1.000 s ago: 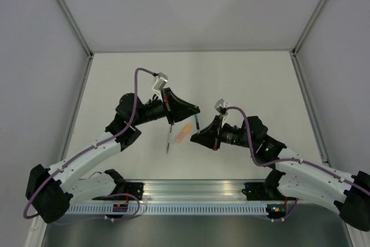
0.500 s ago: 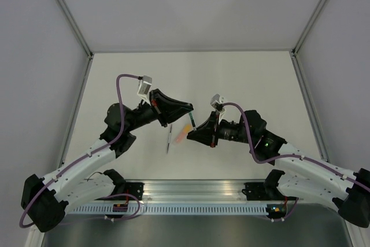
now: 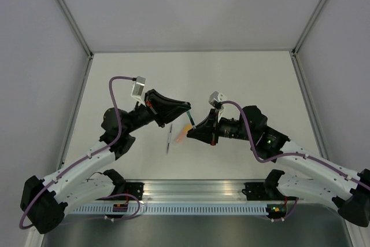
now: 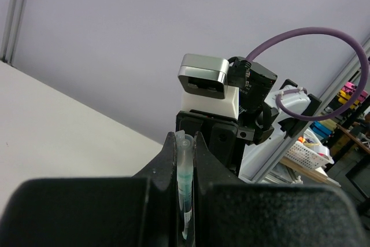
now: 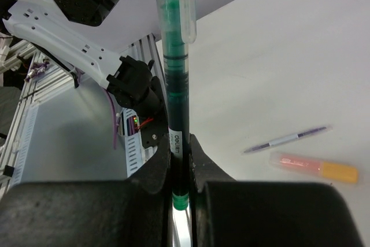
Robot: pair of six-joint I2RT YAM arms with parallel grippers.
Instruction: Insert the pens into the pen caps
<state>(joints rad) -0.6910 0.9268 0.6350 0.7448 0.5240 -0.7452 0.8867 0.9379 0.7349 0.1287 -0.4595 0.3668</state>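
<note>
I need to turn my right gripper downward next and lower it to the bare table (image 5: 352,195) beside the orange pen (image 3: 181,136), which lies below. It will release the capped teal-green pen there.
My right gripper (image 5: 180,148) is shut on the dark teal-green pen (image 5: 176,102), which points up toward the left gripper. Its tip sits inside a clear pen cap (image 5: 173,4) with a clip. My left gripper (image 4: 185,143) is shut on that clear cap (image 4: 185,172), teal showing through it. In the top view the two grippers, left (image 3: 186,107) and right (image 3: 194,129), meet above the table's middle with the pen (image 3: 189,119) between them. The thin grey-white pen (image 3: 169,138) and the thicker orange pen (image 3: 181,136) lie on the table below; both also show in the right wrist view, thin (image 5: 286,139) and orange (image 5: 315,168).
The white table (image 3: 254,79) has raised metal rails along the left, right and back sides. A slotted aluminium rail (image 3: 196,198) with both arm bases runs along the near edge. The orange pen has a yellow-orange end (image 5: 340,172).
My left arm has drawn back to the left and turned its gripper toward the right one. The right gripper has edged left with the pen. Cap and pen tip have stayed together.
</note>
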